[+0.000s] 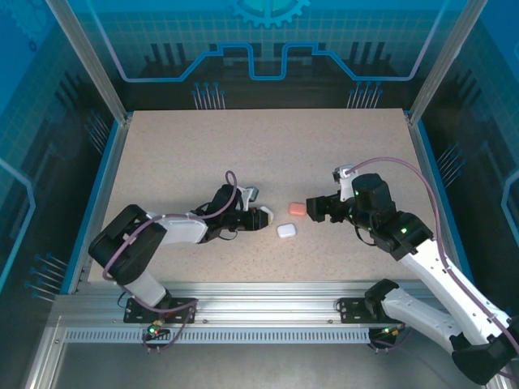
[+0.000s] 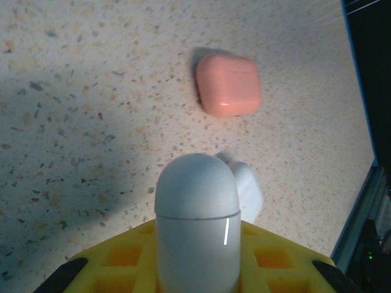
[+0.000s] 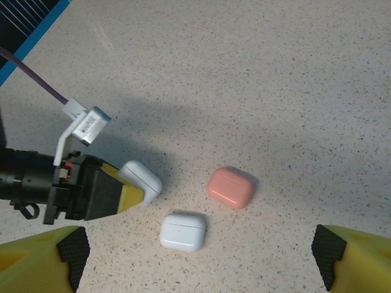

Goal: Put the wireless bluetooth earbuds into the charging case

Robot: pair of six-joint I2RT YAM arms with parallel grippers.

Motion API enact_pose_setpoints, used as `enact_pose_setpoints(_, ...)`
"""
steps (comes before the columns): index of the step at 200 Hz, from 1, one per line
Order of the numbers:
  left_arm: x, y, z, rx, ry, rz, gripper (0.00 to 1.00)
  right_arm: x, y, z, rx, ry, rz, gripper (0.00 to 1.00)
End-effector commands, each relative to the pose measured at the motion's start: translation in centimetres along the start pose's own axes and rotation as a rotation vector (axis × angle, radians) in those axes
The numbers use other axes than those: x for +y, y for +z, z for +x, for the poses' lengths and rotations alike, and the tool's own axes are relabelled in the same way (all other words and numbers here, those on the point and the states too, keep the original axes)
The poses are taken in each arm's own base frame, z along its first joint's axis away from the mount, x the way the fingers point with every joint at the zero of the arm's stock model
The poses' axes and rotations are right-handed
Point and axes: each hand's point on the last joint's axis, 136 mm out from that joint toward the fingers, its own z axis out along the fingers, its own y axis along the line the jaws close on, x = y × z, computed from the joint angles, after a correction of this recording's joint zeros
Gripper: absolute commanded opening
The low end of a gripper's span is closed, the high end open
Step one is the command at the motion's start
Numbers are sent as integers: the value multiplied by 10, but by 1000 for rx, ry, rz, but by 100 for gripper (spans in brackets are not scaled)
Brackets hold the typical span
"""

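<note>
I should lower the charging case in my left gripper beside the second white case and let it go. The table just below is empty.
My left gripper [image 1: 258, 217] is shut on a closed white charging case [image 2: 197, 223], which sticks out past its yellow fingers [image 2: 116, 259] just above the table. A closed salmon-pink case [image 3: 231, 187] and a second closed white case [image 3: 182, 231] lie side by side on the table, just beyond the held case. My right gripper [image 3: 198, 265] hangs open above and to the right of these two, with nothing between its fingers [image 3: 43, 259]. No earbuds are visible; any inside the cases are hidden.
The speckled beige table [image 1: 243, 154] stretches bare behind the cases. Blue-edged frame rails [image 1: 101, 190] border its sides, and an aluminium rail [image 1: 259, 296] runs along the near edge by the arm bases.
</note>
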Motion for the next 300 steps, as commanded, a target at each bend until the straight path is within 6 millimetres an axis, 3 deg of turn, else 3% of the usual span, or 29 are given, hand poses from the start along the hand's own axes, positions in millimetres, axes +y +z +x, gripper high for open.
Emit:
enact_pose_setpoints(1,8,8,-1,38,-65,-38,11,-7,-4,5,6,-2,19,97)
enact_pose_setpoints(41,20,13,4,53,-87,-87,15,-12,-9,5,-4,2,33,97)
enact_pose_setpoints(97,30,10,5,43,-82,-141,45,-20,-13,5,19,-15,65,98)
enact_pose_setpoints(143,30,-11,-5,3,-23,-193,65,-32,-18,2,26,-12,102,100)
enact_pose_setpoints(180,28,-54,-29,-98,49,-256,71,-60,-14,1,17,23,188,100)
enact_pose_setpoints(198,27,-87,-48,-197,110,-312,77,-83,-10,-5,-21,63,259,100)
enact_pose_setpoints(201,28,-93,-50,-213,121,-326,78,-89,-5,3,-5,72,275,100)
enact_pose_setpoints(223,34,-139,-71,-350,197,-441,92,-122,8,8,-40,97,362,100)
enact_pose_setpoints(234,41,-161,-80,-413,226,-500,99,-140,15,12,-63,105,408,100)
enact_pose_setpoints(262,71,-204,-94,-536,241,-619,99,-180,37,18,-153,110,479,100)
enact_pose_setpoints(300,126,-235,-105,-696,188,-744,99,-197,68,13,-270,51,462,100)
